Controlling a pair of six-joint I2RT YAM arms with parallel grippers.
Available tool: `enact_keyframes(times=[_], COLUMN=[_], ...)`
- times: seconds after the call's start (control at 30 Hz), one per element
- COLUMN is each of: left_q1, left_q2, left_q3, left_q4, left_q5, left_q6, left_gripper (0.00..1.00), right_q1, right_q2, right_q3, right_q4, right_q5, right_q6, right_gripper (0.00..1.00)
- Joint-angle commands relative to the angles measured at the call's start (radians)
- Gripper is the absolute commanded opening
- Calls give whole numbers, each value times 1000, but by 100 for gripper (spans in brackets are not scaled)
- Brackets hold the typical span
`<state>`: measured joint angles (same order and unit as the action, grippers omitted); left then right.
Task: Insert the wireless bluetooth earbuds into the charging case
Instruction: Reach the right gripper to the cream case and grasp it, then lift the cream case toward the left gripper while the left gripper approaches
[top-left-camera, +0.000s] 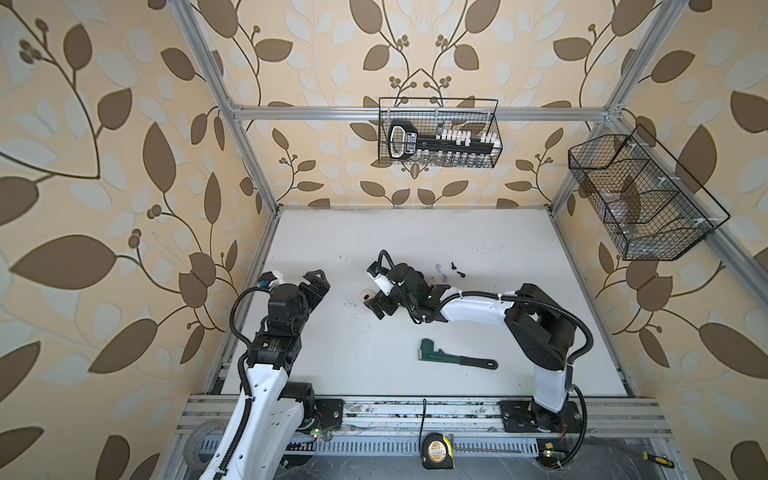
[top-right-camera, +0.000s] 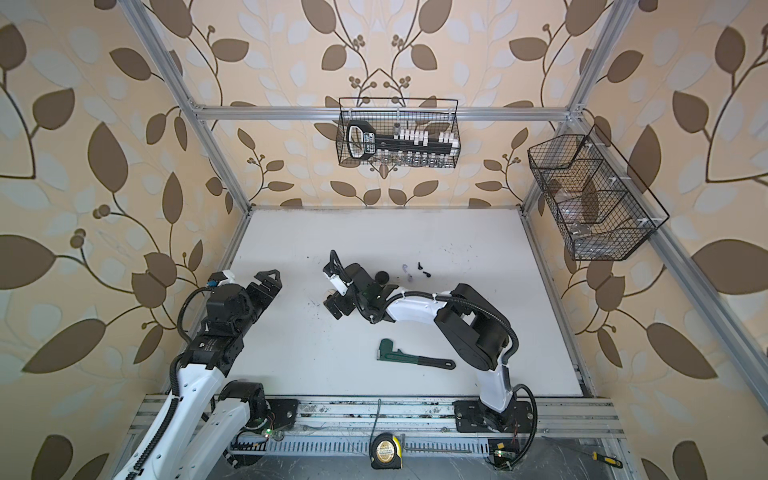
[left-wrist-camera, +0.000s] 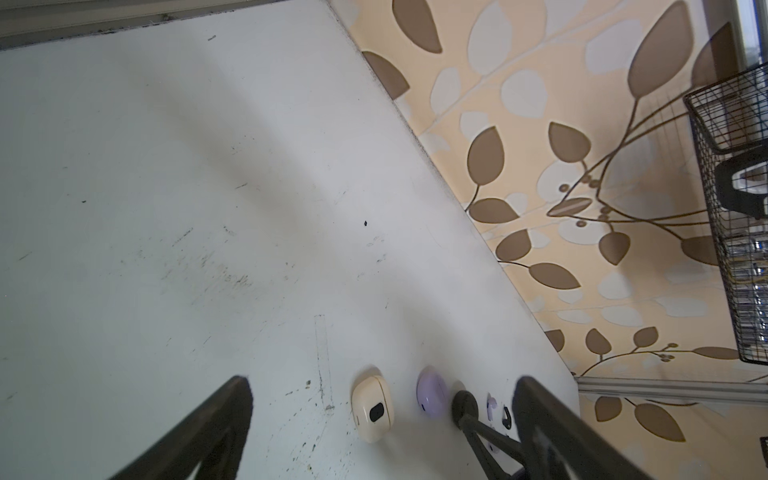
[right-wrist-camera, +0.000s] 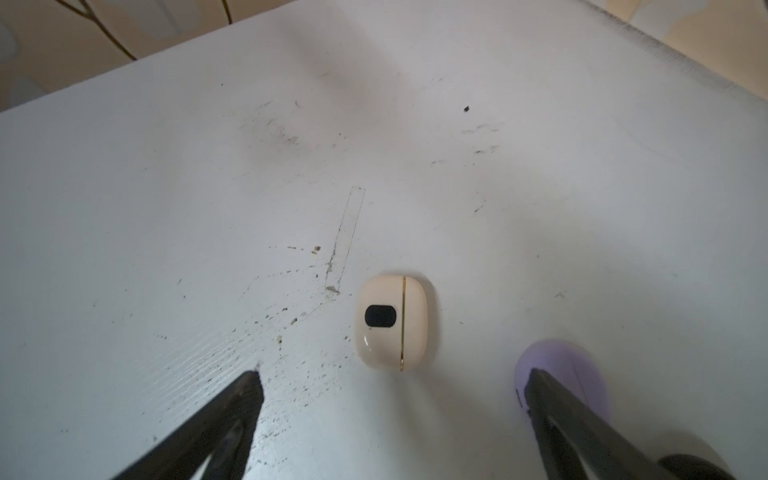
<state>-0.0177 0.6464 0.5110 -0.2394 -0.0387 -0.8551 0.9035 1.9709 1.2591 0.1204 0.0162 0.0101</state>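
Observation:
My open right gripper will move down next onto the cream case, with one finger to each long side, because the bare tabletop around it leaves room for both fingers.
A cream charging case lies shut on the white table, just ahead of my open right gripper, which hovers over it with nothing between its fingers. A lavender case sits beside it, partly behind one finger, and a black case lies past that. Two lavender earbuds and two black earbuds lie loose behind the right arm. My left gripper stands open and empty at the table's left. In its wrist view it faces the cream case, lavender case and black case.
A green pipe wrench lies near the table's front, by the right arm's base. Wire baskets hang on the back wall and the right wall. A tape measure sits on the front rail.

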Motion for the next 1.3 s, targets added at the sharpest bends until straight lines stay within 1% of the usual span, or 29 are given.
enact_keyframes(times=[0.0,0.27,0.4,0.57,0.67,0.7,0.9,1.1,1.27], left_q1=[7,9,7,8,8,8,9,9,9], left_q2=[11,24,24,27,30,31,35,35,35], left_q3=[46,47,48,48,47,48,50,49,49], left_q4=[-12,-15,-14,-14,-13,-14,-14,-14,-13], left_q5=[-22,-26,-28,-29,-27,-29,-27,-27,-27], left_q6=[10,8,10,8,8,8,8,8,8], left_gripper=[99,99,99,99,99,99,99,99,99], right_q1=[15,15,16,16,17,17,15,14,14], right_q2=[63,192,248,291,311,318,336,336,323], right_q3=[98,234,294,341,362,369,381,378,359], right_q4=[-86,-174,-220,-262,-279,-287,-307,-313,-312], right_q5=[-6,13,9,8,11,11,25,22,27], right_q6=[-15,-16,-23,-28,-30,-33,-47,-54,-66], right_gripper=[98,92,87,80,71,70,59,51,52])
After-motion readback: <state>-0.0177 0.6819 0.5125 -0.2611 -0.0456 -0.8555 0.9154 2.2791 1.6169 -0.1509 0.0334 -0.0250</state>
